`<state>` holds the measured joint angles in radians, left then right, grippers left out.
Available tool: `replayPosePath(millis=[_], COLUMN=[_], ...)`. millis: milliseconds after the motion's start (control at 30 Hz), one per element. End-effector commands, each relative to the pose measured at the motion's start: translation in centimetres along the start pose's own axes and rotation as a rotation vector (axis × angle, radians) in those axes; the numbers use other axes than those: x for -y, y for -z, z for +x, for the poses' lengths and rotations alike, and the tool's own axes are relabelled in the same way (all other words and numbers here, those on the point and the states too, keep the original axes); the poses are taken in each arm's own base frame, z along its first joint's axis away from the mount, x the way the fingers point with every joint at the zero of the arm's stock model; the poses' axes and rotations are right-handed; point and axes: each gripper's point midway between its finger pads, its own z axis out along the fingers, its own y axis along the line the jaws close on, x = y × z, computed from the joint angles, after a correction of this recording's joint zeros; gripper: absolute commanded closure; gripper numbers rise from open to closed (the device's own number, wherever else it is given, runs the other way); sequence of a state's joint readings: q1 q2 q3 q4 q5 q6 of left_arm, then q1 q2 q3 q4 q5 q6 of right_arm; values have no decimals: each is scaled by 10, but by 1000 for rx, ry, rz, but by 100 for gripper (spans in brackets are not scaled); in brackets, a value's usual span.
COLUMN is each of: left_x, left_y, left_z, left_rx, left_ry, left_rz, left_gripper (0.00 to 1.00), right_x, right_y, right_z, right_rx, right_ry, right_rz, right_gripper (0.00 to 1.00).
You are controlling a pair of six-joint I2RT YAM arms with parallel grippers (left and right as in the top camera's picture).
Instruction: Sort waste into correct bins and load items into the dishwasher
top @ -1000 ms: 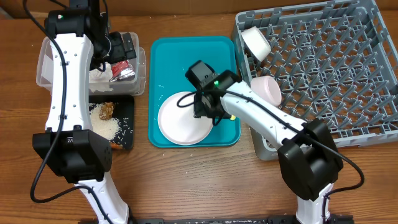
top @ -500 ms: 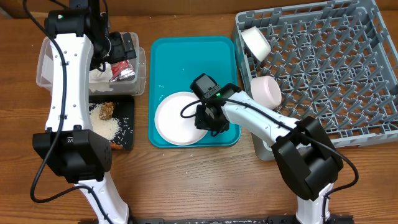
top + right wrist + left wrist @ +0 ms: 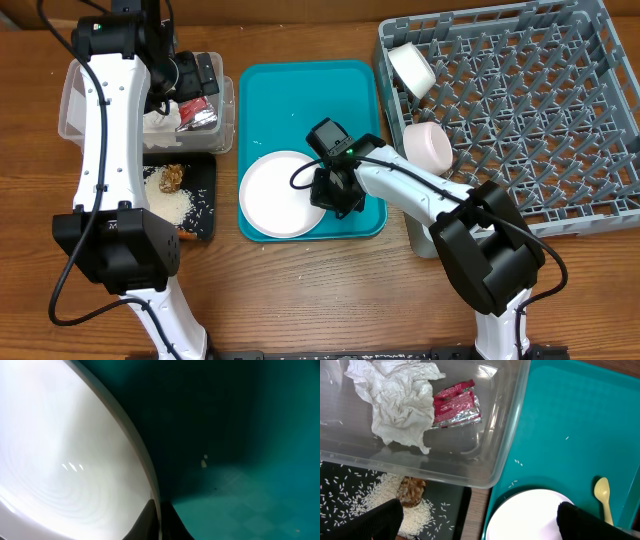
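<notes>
My right gripper will next lift across and bring the plate [image 3: 278, 195] down onto the empty far wires of the dishwasher rack, because they lie outward and to its right in the overhead view.
The white plate [image 3: 278, 195] lies at the front of the teal tray [image 3: 300, 100]. My right gripper [image 3: 326, 193] is shut on its right rim. In the right wrist view both dark fingers [image 3: 145, 522] pinch the plate [image 3: 60, 450] edge. My left gripper [image 3: 190, 75] hangs open over the clear tub [image 3: 75, 100], holding nothing. The tub [image 3: 510, 420] holds the crumpled napkin [image 3: 400, 400] and the red wrapper [image 3: 455, 405]. Rice [image 3: 385, 502] and a brown lump [image 3: 411, 492] lie in the black tray [image 3: 205, 190]. The yellow spoon [image 3: 603, 497] rests on the teal tray.
The grey dish rack [image 3: 520, 110] stands at the right, with one white bowl [image 3: 412, 66] at its far left corner and a pink one [image 3: 428, 145] on its left side. A strip of bare wooden table [image 3: 300, 290] runs along the front.
My right gripper has closed on the plate's right rim, and the plate has slid left and toward the front of the teal tray. The left arm has not moved.
</notes>
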<state>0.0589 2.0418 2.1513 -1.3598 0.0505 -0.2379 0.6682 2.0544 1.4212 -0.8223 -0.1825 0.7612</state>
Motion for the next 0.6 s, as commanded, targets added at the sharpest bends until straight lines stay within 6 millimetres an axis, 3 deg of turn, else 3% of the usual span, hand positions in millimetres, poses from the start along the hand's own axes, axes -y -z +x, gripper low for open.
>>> replayPosePath(millis=[0, 167, 200, 233, 267, 333, 367, 400, 500, 567], left_x=[4, 4, 4, 4, 4, 4, 4, 4, 4, 4], left_y=[12, 12, 12, 12, 12, 12, 12, 12, 12, 12], left_z=[-6, -6, -6, -6, -6, -6, -6, -6, -6, -6], left_rx=[40, 40, 39, 40, 40, 40, 40, 40, 40, 40], left_ry=[12, 12, 12, 12, 12, 12, 12, 12, 12, 12], left_rz=[6, 6, 6, 6, 6, 6, 6, 6, 6, 6], left_gripper=[0, 0, 0, 0, 0, 0, 0, 0, 0, 0], right_x=[-13, -4, 2, 5, 14, 28, 41, 63, 91, 105], right_y=[25, 128, 160, 180, 219, 264, 293, 334, 381, 387], right_z=[-13, -49, -59, -64, -73, -81, -85, -88, -86, -88], right_rx=[67, 372, 472, 530, 657, 814, 923, 1083, 1282, 1304], right_ry=[78, 122, 111, 103, 79, 39, 3, -57, -140, -171], right_rz=[-6, 129, 173, 195, 246, 320, 384, 513, 746, 810], right_gripper=[96, 96, 96, 96, 96, 96, 96, 96, 96, 96])
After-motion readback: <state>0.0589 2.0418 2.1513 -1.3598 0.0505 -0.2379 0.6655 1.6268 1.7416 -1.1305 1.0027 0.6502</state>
